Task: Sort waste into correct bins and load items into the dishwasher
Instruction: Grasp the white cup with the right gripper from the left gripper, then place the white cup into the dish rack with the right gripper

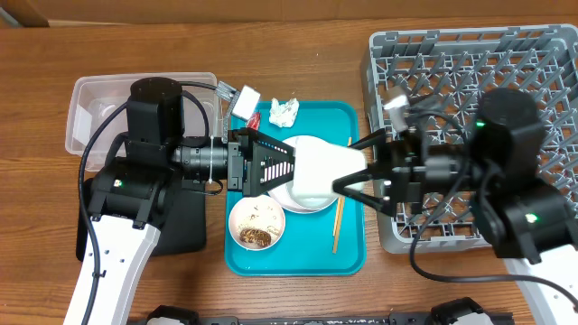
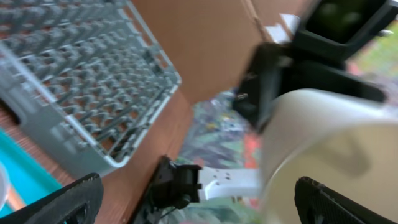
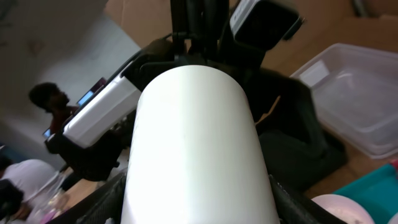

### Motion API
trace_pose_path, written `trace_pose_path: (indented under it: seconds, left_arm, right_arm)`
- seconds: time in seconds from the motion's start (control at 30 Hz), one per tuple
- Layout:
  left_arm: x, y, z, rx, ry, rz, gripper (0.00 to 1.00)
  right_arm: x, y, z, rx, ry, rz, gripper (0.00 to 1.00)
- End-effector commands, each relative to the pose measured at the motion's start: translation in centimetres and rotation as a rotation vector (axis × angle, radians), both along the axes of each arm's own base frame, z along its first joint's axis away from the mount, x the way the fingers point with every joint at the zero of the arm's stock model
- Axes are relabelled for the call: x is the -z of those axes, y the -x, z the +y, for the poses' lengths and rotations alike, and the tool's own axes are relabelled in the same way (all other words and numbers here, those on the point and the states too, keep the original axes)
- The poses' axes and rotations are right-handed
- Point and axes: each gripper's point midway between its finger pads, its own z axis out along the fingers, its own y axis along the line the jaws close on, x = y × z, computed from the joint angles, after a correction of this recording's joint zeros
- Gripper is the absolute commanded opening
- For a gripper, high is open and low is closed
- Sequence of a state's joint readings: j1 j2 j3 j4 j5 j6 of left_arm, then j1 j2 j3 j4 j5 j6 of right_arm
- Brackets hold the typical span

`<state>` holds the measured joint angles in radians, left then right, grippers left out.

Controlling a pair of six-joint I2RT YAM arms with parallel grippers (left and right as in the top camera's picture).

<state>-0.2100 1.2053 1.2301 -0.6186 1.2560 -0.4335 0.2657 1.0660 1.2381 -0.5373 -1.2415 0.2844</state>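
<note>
My right gripper carries the white cup (image 1: 321,171) over the grey dish rack's near corner next, turns downward and lowers it, since the rack has free room beside the tray.
My right gripper (image 1: 348,167) is shut on a white cup (image 1: 321,171) and holds it on its side above the teal tray (image 1: 352,262). The cup fills the right wrist view (image 3: 199,155), with a finger on each side (image 3: 199,208). My left gripper (image 1: 291,164) is open and faces the cup's other end. In the left wrist view (image 2: 199,205) the cup (image 2: 323,149) is blurred at the right, by one finger. On the tray lie a pale plate (image 1: 302,200), a bowl with brown scraps (image 1: 256,223), chopsticks (image 1: 338,224), a white tissue (image 1: 283,111) and a red wrapper (image 1: 255,120).
The grey dish rack (image 1: 470,63) stands at the right and shows in the left wrist view (image 2: 74,74). The clear tub (image 1: 99,99) is at the back left, also in the right wrist view (image 3: 354,93). The black tray (image 1: 181,226) lies under my left arm.
</note>
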Motion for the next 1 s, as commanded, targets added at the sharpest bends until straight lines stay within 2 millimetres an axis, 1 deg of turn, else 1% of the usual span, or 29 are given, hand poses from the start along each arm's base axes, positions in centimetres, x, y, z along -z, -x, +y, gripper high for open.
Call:
trace_pose_path:
  seconds: [0.0, 0.1, 0.13, 0.23, 0.33, 0.5, 0.57, 0.73, 0.83, 0.97]
  left_arm:
    - [1.1, -1.8, 0.7, -0.112, -0.080, -0.004, 1.00]
    - [1.6, -2.2, 1.4, -0.142, -0.094, 0.021, 1.00]
    - [1.7, -2.2, 1.6, -0.148, -0.096, 0.028, 1.00]
    - [1.9, -2.4, 2.1, -0.164, -0.100, 0.046, 1.00]
    - [2.1, -2.3, 2.2, -0.164, -0.105, 0.051, 1.00]
    - [2.2, -2.3, 2.2, -0.163, -0.108, 0.051, 1.00]
    - [2.2, -2.3, 2.2, -0.163, -0.107, 0.051, 1.00]
    - [2.2, -2.2, 2.2, -0.162, -0.109, 0.057, 1.00]
    - [2.5, -2.0, 2.2, -0.160, -0.115, 0.070, 1.00]
    - [2.6, -1.9, 2.2, -0.158, -0.119, 0.073, 1.00]
  right_arm:
    - [-2.1, 0.3, -2.6, 0.130, -0.009, -0.076, 0.58]
    - [-1.2, -1.6, -5.8, 0.371, 0.046, -0.035, 0.60]
    - [-0.6, -2.2, -7.0, 0.461, 0.070, -0.012, 0.62]
    - [1.6, -3.6, -11.1, 0.727, 0.160, 0.061, 0.62]
    - [4.4, -4.1, -14.6, 0.930, 0.263, 0.169, 0.62]
    - [9.1, -4.3, -18.7, 1.143, 0.459, 0.335, 0.62]
    - [10.6, -4.3, -19.3, 1.161, 0.511, 0.395, 0.61]
    - [14.2, -4.1, -19.3, 1.100, 0.610, 0.575, 0.61]
    - [16.4, -3.7, -19.5, 1.060, 0.689, 0.672, 0.59]
    - [18.4, -4.1, -20.0, 1.041, 0.757, 0.767, 0.58]
